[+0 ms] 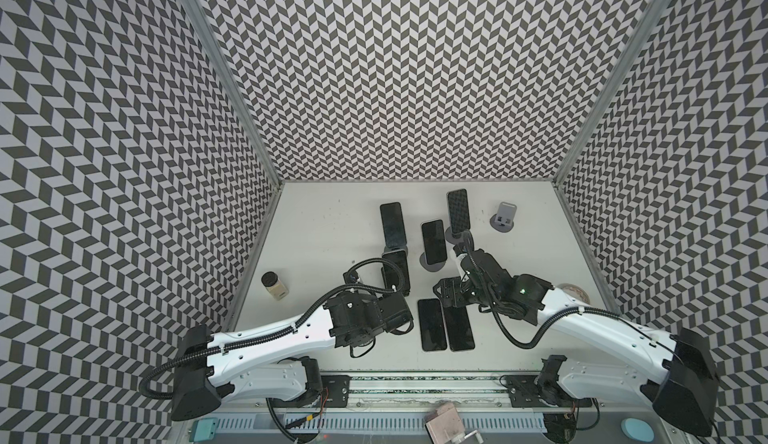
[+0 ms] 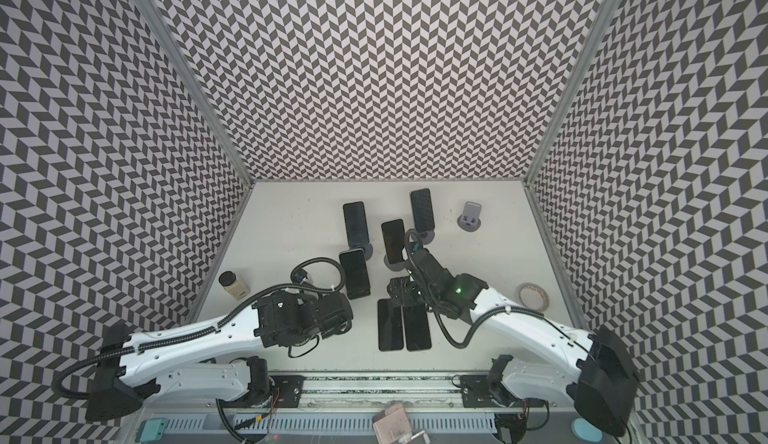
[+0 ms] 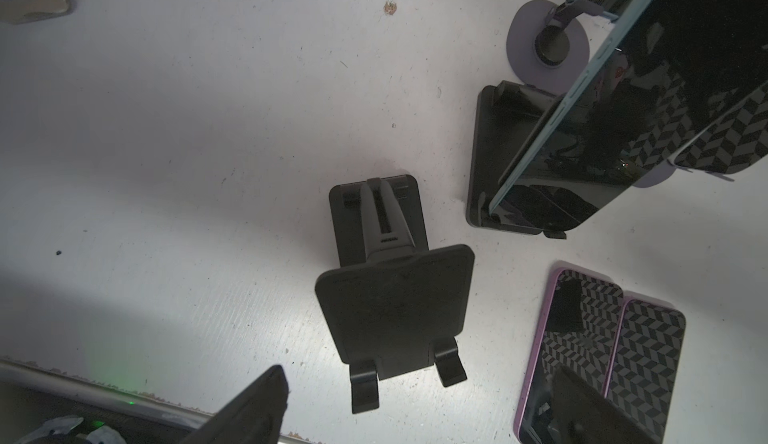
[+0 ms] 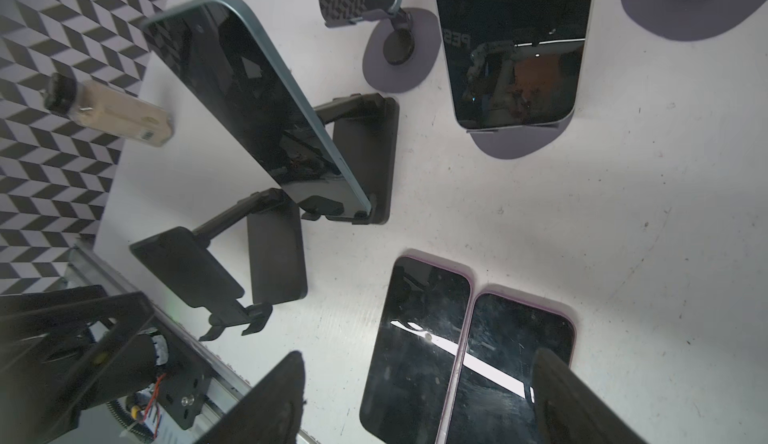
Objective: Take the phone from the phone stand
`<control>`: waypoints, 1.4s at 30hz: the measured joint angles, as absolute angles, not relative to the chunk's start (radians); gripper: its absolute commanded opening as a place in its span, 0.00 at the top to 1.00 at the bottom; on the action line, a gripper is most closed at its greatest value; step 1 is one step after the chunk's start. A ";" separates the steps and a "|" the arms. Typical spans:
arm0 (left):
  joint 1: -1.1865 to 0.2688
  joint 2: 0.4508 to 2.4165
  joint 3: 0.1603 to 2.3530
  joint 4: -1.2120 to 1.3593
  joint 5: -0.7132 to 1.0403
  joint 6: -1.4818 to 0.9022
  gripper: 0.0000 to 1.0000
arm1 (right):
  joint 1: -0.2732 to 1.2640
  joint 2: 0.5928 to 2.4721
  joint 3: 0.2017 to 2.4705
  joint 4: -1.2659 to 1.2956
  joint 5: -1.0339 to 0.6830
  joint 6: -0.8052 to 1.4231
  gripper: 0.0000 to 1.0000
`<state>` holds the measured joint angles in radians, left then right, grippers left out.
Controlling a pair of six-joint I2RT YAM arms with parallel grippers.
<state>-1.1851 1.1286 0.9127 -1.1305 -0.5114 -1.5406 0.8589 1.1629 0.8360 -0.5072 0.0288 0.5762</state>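
Note:
I will next lower my left gripper over the upper edge (image 3: 393,261) of the empty black phone stand's back plate, which fits between the open fingers.
Three dark phones lean on stands at the back in both top views. A fourth, teal-edged phone (image 1: 395,272) (image 3: 590,130) leans on a black phone stand (image 3: 484,159) nearer my arms. Beside it stands an empty black phone stand (image 3: 392,300) (image 4: 216,271). My left gripper (image 3: 417,381) (image 1: 400,311) hangs open just above this empty stand, holding nothing. Two purple-edged phones (image 1: 432,329) (image 1: 458,327) lie flat side by side. Over them my right gripper (image 4: 419,356) (image 1: 446,294) is open; one finger (image 4: 577,400) is above the right flat phone (image 4: 513,358).
An empty grey round-based stand (image 1: 503,217) sits at the back right. A small bottle with a black cap (image 1: 274,287) stands near the left wall. A roll of tape (image 1: 575,292) lies by the right wall, partly behind my right arm. Patterned walls close in three sides.

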 measured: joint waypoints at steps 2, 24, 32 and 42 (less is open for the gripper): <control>-1.173 1.129 0.903 -1.123 -0.506 -1.537 0.01 | 0.859 1.150 0.825 -0.500 0.029 0.576 0.17; -1.073 1.209 0.844 -1.024 -0.435 -1.452 0.02 | 0.859 1.077 0.765 -0.443 0.048 0.556 0.16; -1.026 1.225 0.832 -1.002 -0.422 -1.404 0.04 | 0.859 1.071 0.748 -0.441 0.053 0.556 0.16; -0.980 1.281 0.832 -0.959 -0.402 -1.317 0.11 | 0.859 1.065 0.733 -0.439 0.056 0.543 0.16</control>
<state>-0.9798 1.2812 0.8322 -0.9592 -0.4015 -1.3174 0.8585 1.0645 0.7334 -0.4385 0.0559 0.5426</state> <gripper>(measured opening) 0.908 0.840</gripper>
